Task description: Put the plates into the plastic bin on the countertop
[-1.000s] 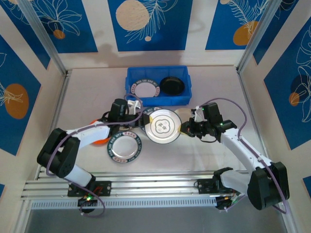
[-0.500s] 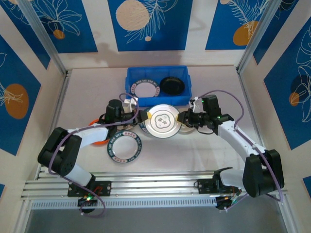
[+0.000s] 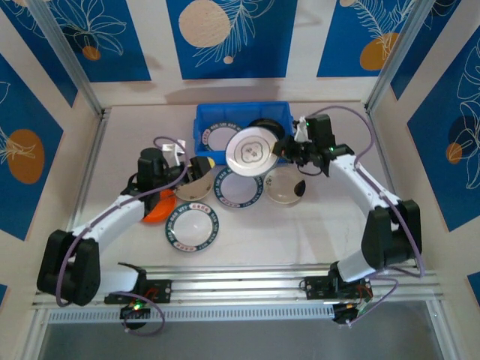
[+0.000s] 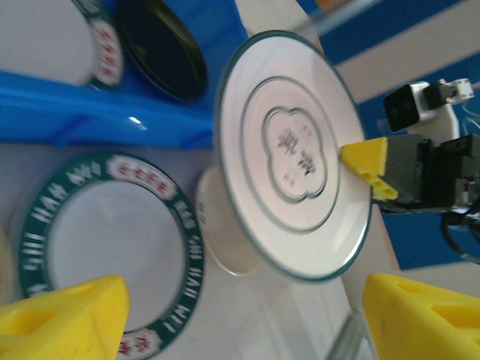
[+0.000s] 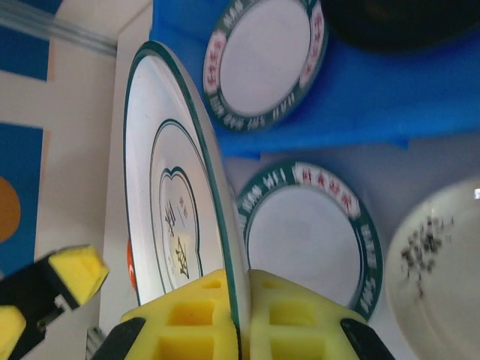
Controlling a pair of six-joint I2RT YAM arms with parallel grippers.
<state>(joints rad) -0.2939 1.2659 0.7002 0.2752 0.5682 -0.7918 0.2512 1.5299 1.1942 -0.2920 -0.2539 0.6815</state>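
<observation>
The white plate still hangs over the front side of the bin, so my right gripper should carry it outward past that side and lower it onto the green-rimmed plate inside the bin.
My right gripper (image 3: 282, 151) is shut on the rim of a white plate with a thin green edge (image 3: 251, 152), holding it tilted over the front wall of the blue plastic bin (image 3: 285, 154). In the right wrist view the plate (image 5: 169, 187) stands edge-on between the yellow fingers (image 5: 296, 319). Inside the bin lie a green-rimmed plate (image 3: 219, 137) and a black plate (image 3: 266, 129). My left gripper (image 3: 196, 166) is open, left of the held plate (image 4: 296, 154) and apart from it, with nothing between its fingers (image 4: 64, 319).
On the countertop lie two green-rimmed plates (image 3: 240, 187) (image 3: 192, 227), a speckled cream plate (image 3: 286, 185), an orange plate (image 3: 156, 211) under the left arm and a cream plate (image 3: 189, 190). Aluminium rails frame the surface.
The right gripper has carried the white plate up and back, from over the counter to the bin's front wall. The left gripper has come away from the plate and drawn back to the left.
</observation>
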